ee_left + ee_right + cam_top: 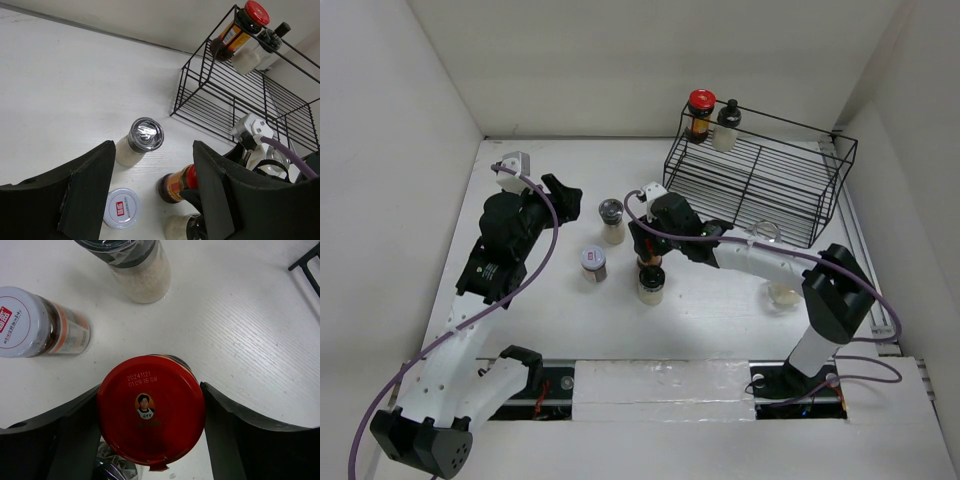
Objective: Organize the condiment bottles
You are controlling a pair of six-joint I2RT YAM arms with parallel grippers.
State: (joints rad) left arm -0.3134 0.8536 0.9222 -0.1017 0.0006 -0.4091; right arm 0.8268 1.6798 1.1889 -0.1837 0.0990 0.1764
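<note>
My right gripper holds the jar, and the rack's free spot [754, 152] beside its black-capped bottle is above and outward of it. I need to lift the jar outward, lower it and release it at that spot.
My right gripper [649, 252] is shut on a red-lidded dark jar [151, 410], its fingers [75, 435] pressed against both sides of the lid; the jar also shows in the left wrist view [176, 184]. Beside it stand a grey-lidded shaker [611, 220], a white-lidded jar [593, 263] and a black-capped pale bottle [651, 285]. My left gripper [563, 193] is open and empty, left of the shaker [141, 140]. Another red-lidded jar [700, 114] and a black-capped bottle [727, 124] stand in the rack's far left corner. Two squat clear jars [782, 293] sit by the right arm.
The black wire rack [760, 180] stands at the back right against the wall. White walls close in the table on the left, back and right. The second clear jar [765, 234] sits just in front of the rack.
</note>
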